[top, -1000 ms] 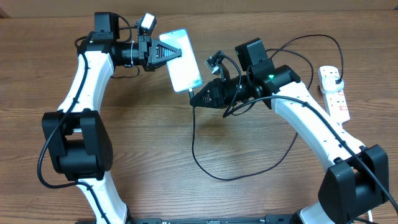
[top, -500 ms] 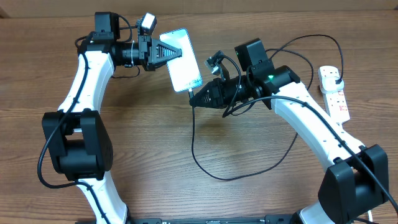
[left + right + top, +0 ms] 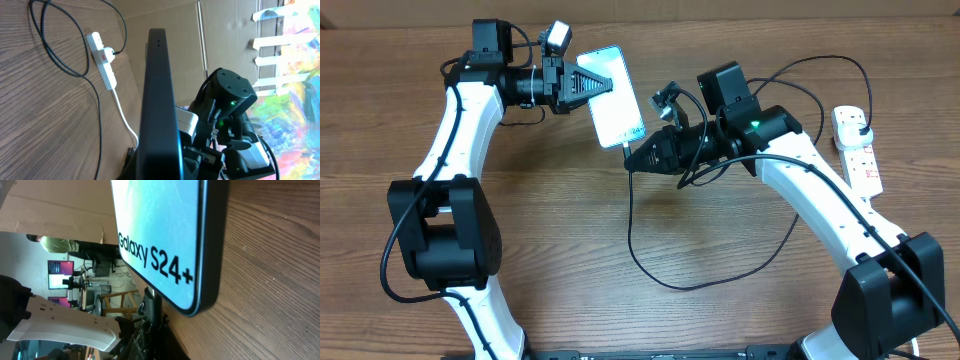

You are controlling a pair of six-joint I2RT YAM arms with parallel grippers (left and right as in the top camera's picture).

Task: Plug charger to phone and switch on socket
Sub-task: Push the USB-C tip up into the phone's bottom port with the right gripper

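Observation:
The left gripper moves down and back toward my base next and releases the phone (image 3: 618,115) on the bare tabletop, since that patch lies below the gripper and nearer my base.
My left gripper (image 3: 590,85) is shut on the phone (image 3: 618,115) and holds it tilted above the table, its blue-teal screen facing up. The right wrist view shows the screen (image 3: 160,230) reading "Galaxy S24+". My right gripper (image 3: 634,157) is shut on the charger's connector tip (image 3: 626,148), right at the phone's lower edge. I cannot tell whether the tip is seated. The black cable (image 3: 665,283) loops over the table to its plug head (image 3: 861,126) in the white socket strip (image 3: 857,150) at the far right. The left wrist view shows the phone edge-on (image 3: 159,90) and the strip (image 3: 102,60).
The strip's thick white cord (image 3: 948,250) runs under my right arm to the front edge. Cable loops (image 3: 820,60) lie across the table's middle and behind my right arm. A cardboard wall (image 3: 170,15) stands behind the table.

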